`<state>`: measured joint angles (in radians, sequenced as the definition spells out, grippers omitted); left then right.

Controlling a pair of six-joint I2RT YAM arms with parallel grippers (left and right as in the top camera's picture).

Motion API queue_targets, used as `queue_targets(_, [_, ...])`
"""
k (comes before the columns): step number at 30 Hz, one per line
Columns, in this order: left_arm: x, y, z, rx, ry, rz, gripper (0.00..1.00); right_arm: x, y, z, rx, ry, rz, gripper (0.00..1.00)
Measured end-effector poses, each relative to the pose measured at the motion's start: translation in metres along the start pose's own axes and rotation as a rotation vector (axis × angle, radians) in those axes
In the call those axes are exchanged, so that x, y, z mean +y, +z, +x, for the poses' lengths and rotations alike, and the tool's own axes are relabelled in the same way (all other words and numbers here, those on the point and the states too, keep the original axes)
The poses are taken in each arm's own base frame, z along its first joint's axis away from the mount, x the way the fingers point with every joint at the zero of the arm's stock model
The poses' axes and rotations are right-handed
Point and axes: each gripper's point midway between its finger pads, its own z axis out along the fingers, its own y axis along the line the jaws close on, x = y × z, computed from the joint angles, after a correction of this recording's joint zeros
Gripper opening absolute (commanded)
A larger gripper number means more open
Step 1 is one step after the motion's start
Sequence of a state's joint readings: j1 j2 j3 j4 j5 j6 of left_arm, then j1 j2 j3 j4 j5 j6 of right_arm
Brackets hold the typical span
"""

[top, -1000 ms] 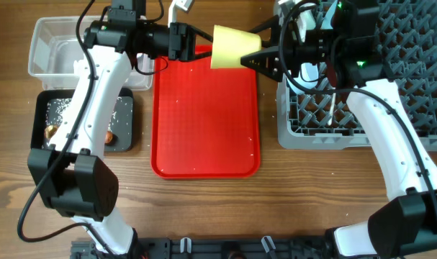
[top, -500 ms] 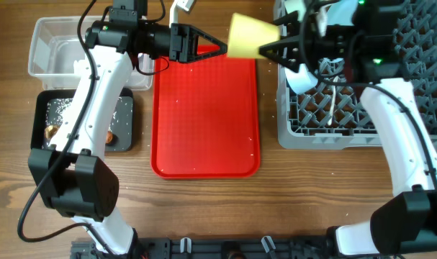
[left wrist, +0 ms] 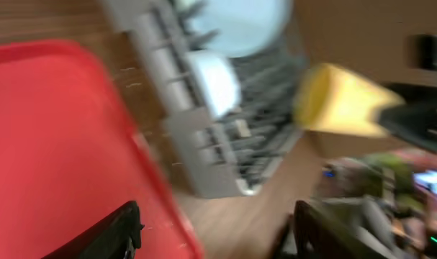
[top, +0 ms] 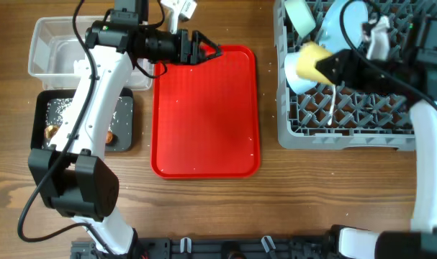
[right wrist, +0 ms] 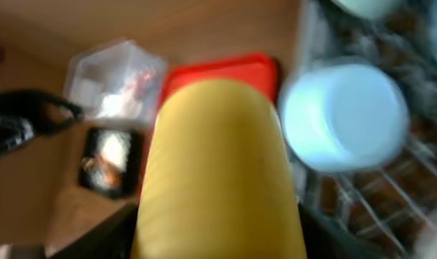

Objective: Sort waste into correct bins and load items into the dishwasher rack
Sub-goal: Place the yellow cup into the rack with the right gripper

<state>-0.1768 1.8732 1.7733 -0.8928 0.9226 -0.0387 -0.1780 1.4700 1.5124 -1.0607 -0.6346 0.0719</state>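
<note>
Next, my right gripper draws back past the light blue bowl, moves down and releases the cup (top: 309, 60) there, as the rack's empty near corner (top: 305, 115) lies below and back.
My right gripper (top: 327, 65) is shut on the small yellow cup (top: 309, 60) and holds it on its side above the left part of the grey dishwasher rack (top: 348, 133). In the right wrist view the cup (right wrist: 218, 158) fills the space between my right gripper's (right wrist: 218, 234) jaws. Just below the cup a light blue bowl (top: 297, 80) lies in the rack. A pale green bowl (top: 298, 13), a light blue plate (top: 342, 21) and a white spoon (top: 335, 101) are in the rack too. My left gripper (top: 209, 50) stands open and empty over the red tray's far edge.
The red serving tray (top: 204, 115) lies between the arms. At the far left stand the clear tub (top: 56, 44) and, in front of it, the black tray (top: 124, 119) with rice grains and brown scraps. The left wrist view is blurred.
My left gripper has opened. My right gripper has carried the cup rightward from over the red tray to over the rack.
</note>
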Motion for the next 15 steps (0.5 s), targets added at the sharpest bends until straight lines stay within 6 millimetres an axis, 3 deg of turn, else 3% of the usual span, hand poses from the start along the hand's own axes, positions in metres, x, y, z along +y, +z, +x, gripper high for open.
queue_targets(3, [0.036,-0.004,0.004,0.005,-0.029,-0.21,0.68,-0.01,-0.034,0.021,0.047,0.02,0.226,0.38])
queue_targets(6, [0.058,-0.01,0.01,0.017,-0.05,-0.342,0.66,-0.023,-0.031,0.044,0.152,0.022,0.365,0.38])
queue_targets(8, [0.066,-0.013,0.01,0.014,-0.049,-0.392,0.66,-0.025,-0.015,0.054,0.228,0.017,0.405,0.38])
queue_targets(13, [0.077,-0.019,0.013,0.023,-0.06,-0.465,0.65,-0.046,0.056,0.075,0.457,0.028,0.47,0.38])
queue_targets(15, [0.081,-0.02,0.014,0.026,-0.063,-0.488,0.66,-0.056,0.069,0.082,0.505,0.047,0.488,0.38])
